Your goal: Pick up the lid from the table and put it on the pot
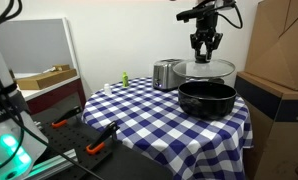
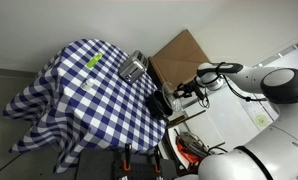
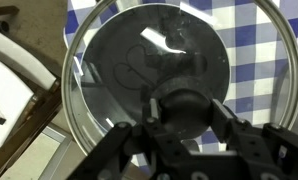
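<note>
The lid still hovers with a gap. My gripper needs to lower the lid until it sits on the pot's open top (image 1: 207,88) (image 3: 155,66) below my gripper and let go of it.
My gripper (image 1: 204,50) is shut on the dark knob (image 3: 184,105) of the clear glass lid (image 1: 213,69) and holds the lid level in the air. The wide black pot (image 1: 207,99) stands on the blue-and-white checkered table (image 1: 139,110) just below the lid. In the wrist view the lid's metal rim (image 3: 73,60) rings most of the frame, and the pot's dark inside (image 3: 139,55) shows through the glass. In an exterior view the gripper (image 2: 179,93) hangs above the pot (image 2: 159,103) at the table's edge.
A shiny silver toaster (image 1: 167,72) stands behind the pot, also visible in an exterior view (image 2: 132,68). A small green bottle (image 1: 124,78) sits at the table's far side. A large cardboard box (image 1: 279,90) stands close to the pot.
</note>
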`<state>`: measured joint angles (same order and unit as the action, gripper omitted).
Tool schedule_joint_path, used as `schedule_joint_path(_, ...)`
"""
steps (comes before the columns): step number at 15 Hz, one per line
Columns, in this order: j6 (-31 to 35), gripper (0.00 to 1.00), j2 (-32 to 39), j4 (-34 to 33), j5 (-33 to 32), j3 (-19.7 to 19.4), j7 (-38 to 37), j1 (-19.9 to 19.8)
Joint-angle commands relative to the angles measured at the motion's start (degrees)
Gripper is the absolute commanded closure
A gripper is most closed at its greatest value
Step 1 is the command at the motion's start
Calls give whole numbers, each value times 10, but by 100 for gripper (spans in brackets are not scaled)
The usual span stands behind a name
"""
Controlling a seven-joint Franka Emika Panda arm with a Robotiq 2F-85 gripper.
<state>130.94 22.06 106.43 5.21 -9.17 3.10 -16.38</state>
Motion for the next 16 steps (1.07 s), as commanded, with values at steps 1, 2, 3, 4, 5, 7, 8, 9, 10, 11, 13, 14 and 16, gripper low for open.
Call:
schedule_joint_path(1, -33, 75, 45, -66, 16, 3, 24, -13)
schedule_joint_path(2, -35, 75, 55, -75, 15, 4, 25, -14)
schedule_joint_path(3, -35, 75, 64, -81, 14, 5, 25, -16)
schedule_joint_path(4, -34, 75, 74, -88, 14, 7, 26, -17)
schedule_joint_path(5, -34, 75, 82, -94, 14, 8, 27, -18)
schedule_joint_path(7, -34, 75, 97, -105, 14, 11, 27, -19)
schedule_joint_path(8, -34, 75, 104, -110, 14, 12, 28, -20)
schedule_joint_path(9, -33, 75, 111, -116, 15, 14, 28, -22)
schedule_joint_path(10, -32, 75, 117, -121, 15, 15, 28, -23)
schedule_joint_path(11, -33, 75, 123, -125, 15, 16, 29, -24)
schedule_joint_path(13, -36, 75, 134, -135, 15, 17, 29, -27)
schedule_joint_path(14, -38, 75, 138, -138, 14, 17, 29, -28)
schedule_joint_path(16, -41, 75, 146, -144, 13, 18, 30, -29)
